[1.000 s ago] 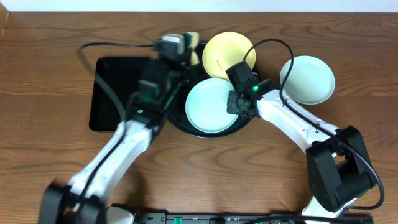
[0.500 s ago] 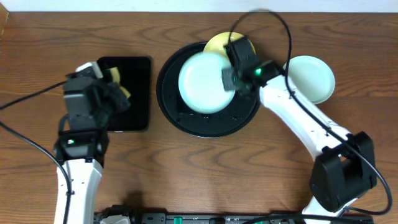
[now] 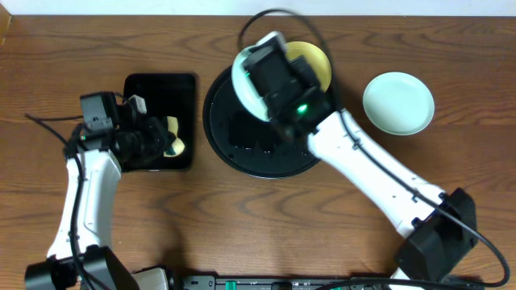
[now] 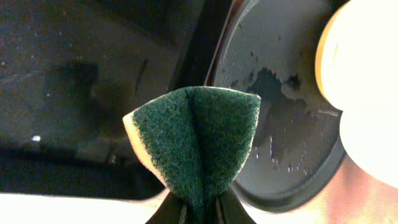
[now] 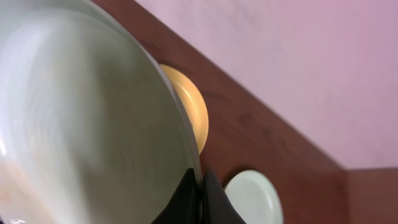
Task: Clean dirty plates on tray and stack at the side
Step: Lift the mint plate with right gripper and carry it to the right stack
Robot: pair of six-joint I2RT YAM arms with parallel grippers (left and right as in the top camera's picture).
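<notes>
My right gripper will swing past the cream-yellow plate next. Then it will lower its leveled plate onto the second mint-blue plate beside the tray to stack it.
My right gripper is shut on the rim of a pale mint-blue plate. It holds the plate tilted on edge above the far part of the round black tray. In the right wrist view the plate fills the left side, pinched at the gripper. A cream-yellow plate lies at the tray's far rim. A second mint-blue plate lies on the table to the right. My left gripper is shut on a folded green-and-yellow sponge over the rectangular tray.
The smaller black rectangular tray lies left of the round tray. Wet streaks and droplets show on the round tray's floor. Bare wooden table surrounds the trays. Cables run from both arms over the table's far part.
My right gripper has lifted the mint-blue plate off the round tray and tipped it on edge. My left arm has drawn back from the round tray to the rectangular tray with the sponge.
</notes>
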